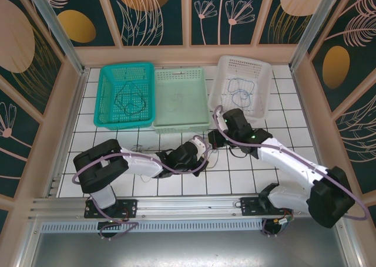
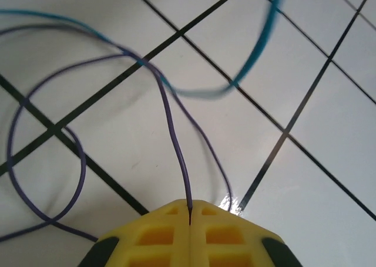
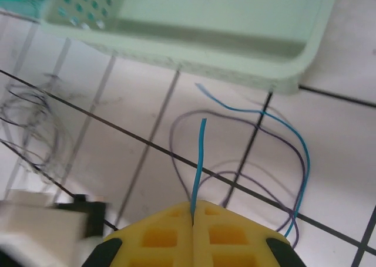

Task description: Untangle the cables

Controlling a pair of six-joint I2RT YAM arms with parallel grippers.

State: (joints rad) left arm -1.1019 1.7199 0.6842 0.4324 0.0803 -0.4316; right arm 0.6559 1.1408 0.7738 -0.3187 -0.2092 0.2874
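My right gripper will next lift the light blue cable up and outward over the white basket and release it there, as that basket already holds a blue wire.
My left gripper [image 2: 190, 211] is shut on a thin purple cable [image 2: 174, 132], which rises from between the yellow pads and loops away to the left over the white tiles. A light blue cable [image 2: 258, 61] arcs above it, off the floor. My right gripper [image 3: 192, 207] is shut on that light blue cable [image 3: 200, 155] a short way from its free end. The rest of the blue cable curves round the right side beside the purple cable [image 3: 176, 152]. From above, the left gripper [image 1: 205, 151] and the right gripper [image 1: 215, 139] nearly meet in front of the baskets.
Three baskets stand at the back. The teal basket [image 1: 103, 97] holds a black wire. The mint basket [image 1: 180, 127] stands in the middle, its near wall [image 3: 176, 50] close above my right gripper. The white basket [image 1: 219, 79] holds a blue wire. A dark wire tangle [image 3: 32, 120] lies on the tiles to the left.
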